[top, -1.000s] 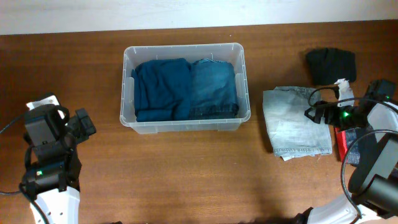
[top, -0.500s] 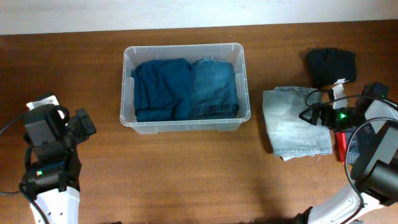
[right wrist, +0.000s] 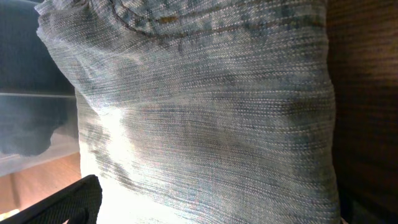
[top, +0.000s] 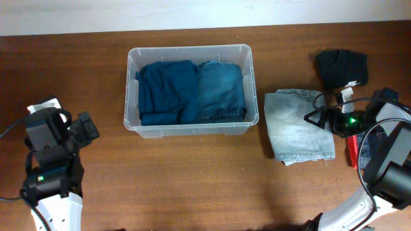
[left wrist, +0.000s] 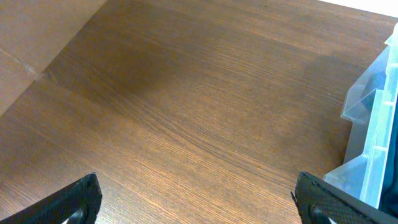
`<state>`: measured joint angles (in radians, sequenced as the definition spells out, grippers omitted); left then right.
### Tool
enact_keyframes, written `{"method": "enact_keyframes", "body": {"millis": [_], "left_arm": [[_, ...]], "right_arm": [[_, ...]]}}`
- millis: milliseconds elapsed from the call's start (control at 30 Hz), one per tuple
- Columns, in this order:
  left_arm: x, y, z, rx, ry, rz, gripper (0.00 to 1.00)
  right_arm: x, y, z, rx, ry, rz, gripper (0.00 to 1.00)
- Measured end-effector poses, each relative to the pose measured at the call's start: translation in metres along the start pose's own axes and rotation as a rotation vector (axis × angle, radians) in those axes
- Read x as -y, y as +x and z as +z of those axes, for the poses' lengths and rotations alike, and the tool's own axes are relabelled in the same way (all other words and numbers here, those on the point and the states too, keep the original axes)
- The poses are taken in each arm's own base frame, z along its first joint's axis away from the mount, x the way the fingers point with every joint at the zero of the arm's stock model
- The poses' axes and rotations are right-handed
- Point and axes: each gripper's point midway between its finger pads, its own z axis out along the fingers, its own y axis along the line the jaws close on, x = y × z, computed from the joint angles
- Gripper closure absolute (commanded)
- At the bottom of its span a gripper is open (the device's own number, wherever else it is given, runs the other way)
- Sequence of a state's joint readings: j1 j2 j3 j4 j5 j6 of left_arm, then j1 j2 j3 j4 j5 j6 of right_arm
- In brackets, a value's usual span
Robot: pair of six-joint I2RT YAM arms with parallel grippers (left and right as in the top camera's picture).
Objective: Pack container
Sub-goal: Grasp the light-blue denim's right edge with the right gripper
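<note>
The right gripper slides low toward the container [top: 189,49] next, then closes on the jeans' edge by the red object.
The clear plastic container [top: 189,49] stands at the table's middle back, and its corner shows in the left wrist view [left wrist: 372,146]. Inside lie a folded dark blue garment [top: 168,92] and folded blue jeans [top: 221,90]. To its right, folded light grey jeans [top: 295,128] lie on the table and fill the right wrist view [right wrist: 211,106]. My right gripper [top: 316,118] is open at their right side, low over the denim [right wrist: 208,208]. My left gripper [top: 87,127] is open over bare wood at the front left [left wrist: 199,202].
A black folded garment [top: 341,67] lies at the back right. A red object [top: 351,151] sits by the right arm near the table's right edge. Bare wooden tabletop [top: 192,179] stretches in front of the container.
The light grey jeans have slid a little left toward the container together with my right gripper. The left arm has not moved.
</note>
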<state>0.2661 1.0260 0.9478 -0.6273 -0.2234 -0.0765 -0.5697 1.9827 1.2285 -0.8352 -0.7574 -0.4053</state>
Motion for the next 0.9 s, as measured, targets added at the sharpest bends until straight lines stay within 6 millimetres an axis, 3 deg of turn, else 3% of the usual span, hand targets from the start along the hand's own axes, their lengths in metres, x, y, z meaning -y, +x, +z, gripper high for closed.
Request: {"method": "enact_keyframes", "body": {"millis": [367,533,800,833,900], "left_arm": [[0.000,0.000,0.000,0.000,0.000,0.000,0.01],[0.000,0.000,0.000,0.000,0.000,0.000,0.00],[0.000,0.000,0.000,-0.001,0.000,0.000,0.01],[0.000,0.000,0.000,-0.001,0.000,0.000,0.01],[0.000,0.000,0.000,-0.001,0.000,0.000,0.01]], "right_arm": [[0.003,0.006,0.009,-0.058,0.071,-0.040,0.25],[0.004,0.009,0.014,-0.084,0.095,-0.054,0.51],[0.007,0.013,0.017,-0.102,0.106,-0.037,0.76],[0.007,0.012,0.017,-0.101,0.106,-0.027,0.84],[0.007,0.012,0.017,-0.098,0.104,-0.018,0.87]]}}
